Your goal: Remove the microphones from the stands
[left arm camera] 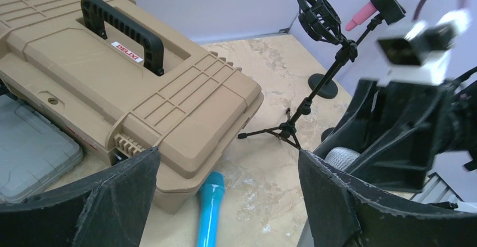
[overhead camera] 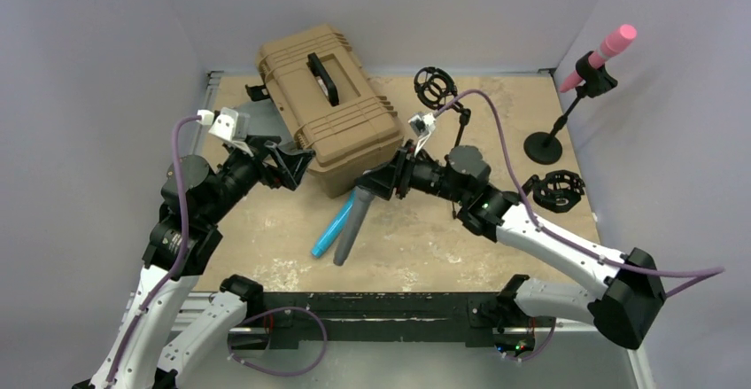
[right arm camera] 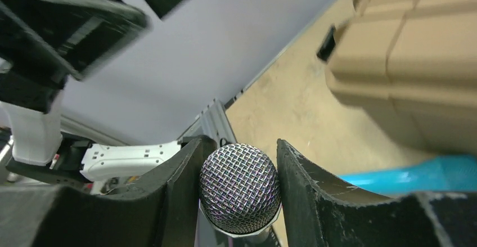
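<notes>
My right gripper will tilt down and move down toward the table (overhead camera: 373, 236) next to the blue microphone before it opens.
My right gripper (overhead camera: 376, 183) is shut on the mesh head of a grey microphone (overhead camera: 352, 228). Its fingers press both sides of the head (right arm camera: 240, 187). The grey body slopes down toward the table beside a blue microphone (overhead camera: 332, 228) that lies flat there. Behind it stands a black tripod stand (overhead camera: 436, 88) whose ring mount holds nothing. A pink microphone (overhead camera: 611, 48) sits clipped in a second stand (overhead camera: 544, 147) at the far right. My left gripper (overhead camera: 297, 163) is open at the corner of the tan case, above the blue microphone (left arm camera: 211, 210), holding nothing.
A tan hard case (overhead camera: 328, 105) with a black handle fills the back left. A third stand with an empty black ring mount (overhead camera: 556, 188) is on the table at the right, in front of the pink microphone's stand. Walls close in the back and both sides.
</notes>
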`<state>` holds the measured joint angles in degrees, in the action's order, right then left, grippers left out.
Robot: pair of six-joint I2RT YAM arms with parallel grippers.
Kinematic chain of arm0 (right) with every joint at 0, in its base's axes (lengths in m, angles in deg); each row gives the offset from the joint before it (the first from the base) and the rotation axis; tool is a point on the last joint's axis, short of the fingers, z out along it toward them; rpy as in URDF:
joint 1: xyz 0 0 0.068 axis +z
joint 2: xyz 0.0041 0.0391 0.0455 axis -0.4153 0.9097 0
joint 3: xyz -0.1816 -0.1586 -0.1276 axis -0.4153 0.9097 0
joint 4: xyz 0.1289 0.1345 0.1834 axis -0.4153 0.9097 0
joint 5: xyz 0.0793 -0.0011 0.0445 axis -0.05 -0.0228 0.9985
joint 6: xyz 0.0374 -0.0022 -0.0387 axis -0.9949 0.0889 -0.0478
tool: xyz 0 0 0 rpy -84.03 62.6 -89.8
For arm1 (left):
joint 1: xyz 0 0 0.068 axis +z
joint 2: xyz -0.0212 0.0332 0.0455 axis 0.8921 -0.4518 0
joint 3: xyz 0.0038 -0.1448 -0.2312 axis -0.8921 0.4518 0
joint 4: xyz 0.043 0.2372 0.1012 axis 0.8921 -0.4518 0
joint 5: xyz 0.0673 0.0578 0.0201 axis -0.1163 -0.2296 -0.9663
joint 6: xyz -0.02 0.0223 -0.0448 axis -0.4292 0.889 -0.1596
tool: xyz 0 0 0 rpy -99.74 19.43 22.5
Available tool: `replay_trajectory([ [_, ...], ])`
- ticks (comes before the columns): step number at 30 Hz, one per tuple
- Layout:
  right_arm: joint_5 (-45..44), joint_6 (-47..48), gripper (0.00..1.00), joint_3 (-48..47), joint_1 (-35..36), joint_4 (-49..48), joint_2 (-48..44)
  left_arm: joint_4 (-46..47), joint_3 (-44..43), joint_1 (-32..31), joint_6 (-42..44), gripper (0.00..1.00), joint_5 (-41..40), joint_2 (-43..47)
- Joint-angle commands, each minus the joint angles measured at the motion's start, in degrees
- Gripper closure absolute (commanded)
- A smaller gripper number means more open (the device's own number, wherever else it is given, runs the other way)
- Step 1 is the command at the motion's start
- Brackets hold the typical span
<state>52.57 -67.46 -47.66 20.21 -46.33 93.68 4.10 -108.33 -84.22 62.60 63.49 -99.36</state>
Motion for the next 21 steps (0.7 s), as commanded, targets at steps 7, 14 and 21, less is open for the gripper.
replay_trajectory([
  [7, -19.39, -28.24, 1.00, 20.89, 4.07, -23.43, 0.72, 1.26, -1.78, -0.34, -0.33, 0.10, -0.13, 0.51],
  [14, -28.29, -33.03, 1.00, 21.02, 4.12, -21.63, 7.74, 1.37, -1.71, -0.33, -0.53, 0.10, 0.29, 0.59],
  [21, -30.88, -35.97, 1.00, 18.65, 4.16, -23.78, 17.13, 1.27, -1.70, -0.34, -0.23, 0.10, -0.11, 1.07],
])
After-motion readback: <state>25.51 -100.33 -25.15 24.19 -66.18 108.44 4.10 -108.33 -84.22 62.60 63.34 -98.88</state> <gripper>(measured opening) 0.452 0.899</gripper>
